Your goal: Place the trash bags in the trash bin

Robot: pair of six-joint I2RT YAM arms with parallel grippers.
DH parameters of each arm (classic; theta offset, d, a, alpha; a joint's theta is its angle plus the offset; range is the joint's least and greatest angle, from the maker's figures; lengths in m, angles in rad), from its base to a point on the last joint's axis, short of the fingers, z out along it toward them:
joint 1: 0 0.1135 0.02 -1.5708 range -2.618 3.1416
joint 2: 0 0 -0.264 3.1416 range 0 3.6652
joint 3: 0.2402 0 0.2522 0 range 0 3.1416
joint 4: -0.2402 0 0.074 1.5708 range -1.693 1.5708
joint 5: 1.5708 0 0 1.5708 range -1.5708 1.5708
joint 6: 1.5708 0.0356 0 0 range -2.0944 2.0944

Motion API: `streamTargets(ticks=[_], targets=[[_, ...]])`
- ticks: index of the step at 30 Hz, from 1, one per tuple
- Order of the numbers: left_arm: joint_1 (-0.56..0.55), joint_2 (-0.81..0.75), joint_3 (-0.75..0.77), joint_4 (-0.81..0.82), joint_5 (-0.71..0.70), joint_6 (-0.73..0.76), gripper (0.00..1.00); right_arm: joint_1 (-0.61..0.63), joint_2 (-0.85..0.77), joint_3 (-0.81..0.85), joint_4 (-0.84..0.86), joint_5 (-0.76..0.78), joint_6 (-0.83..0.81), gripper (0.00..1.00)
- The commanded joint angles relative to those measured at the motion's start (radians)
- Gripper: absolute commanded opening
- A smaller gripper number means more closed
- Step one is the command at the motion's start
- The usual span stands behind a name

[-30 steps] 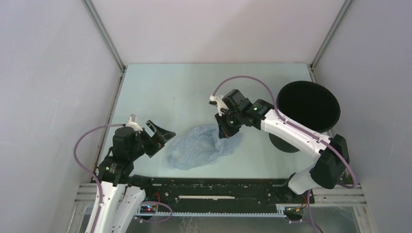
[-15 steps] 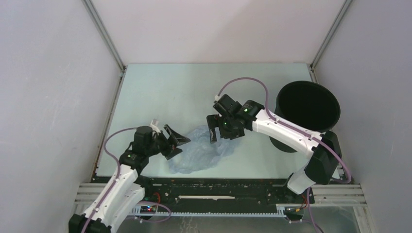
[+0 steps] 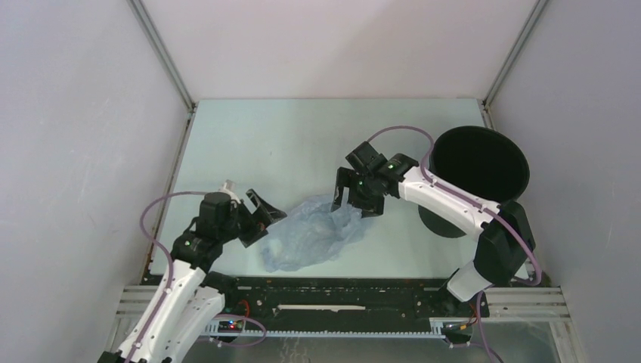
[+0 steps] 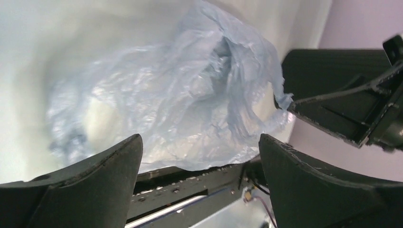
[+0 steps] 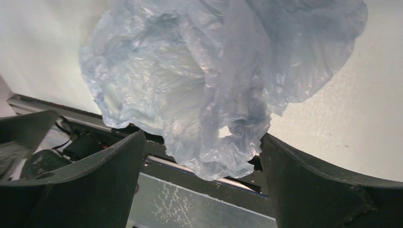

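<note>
The right gripper shifts toward the off-center bunched fold, to the right in the right wrist view, next, and then closes on the fold.
The trash bag (image 3: 314, 234) lies crumpled on the table, pale blue and filmy. My left gripper (image 3: 262, 218) is open at the bag's left edge, its fingers pointing at it. In the left wrist view the bag (image 4: 180, 99) fills the space ahead of that gripper (image 4: 199, 142), with nothing between the jaws. My right gripper (image 3: 355, 198) stands open over the bag's upper right edge. In the right wrist view a bunched fold of the bag (image 5: 223, 142) hangs between the wide-apart fingers of that gripper (image 5: 202, 147), not pinched. The black trash bin (image 3: 521, 178) stands at the right, empty.
The black rail (image 3: 340, 291) runs along the table's near edge, just below the bag. Enclosure walls close in the table at left, right and back. The right arm's forearm (image 3: 446, 200) crosses in front of the bin.
The right gripper was shut at the bag's upper edge and has opened and shifted slightly right. The left arm swung in toward the bag's left side. The bag has settled a little.
</note>
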Motion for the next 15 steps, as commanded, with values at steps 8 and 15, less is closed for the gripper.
streamTargets(ticks=[8, 15], targets=[[-0.003, -0.027, 0.035, -0.24, -0.19, 0.031, 0.96, -0.043, -0.017, -0.082, 0.036, 0.043, -0.127, 0.96], [-0.003, -0.016, 0.008, -0.24, -0.203, 0.027, 0.95, -0.04, 0.037, -0.091, 0.108, -0.016, -0.213, 0.84]])
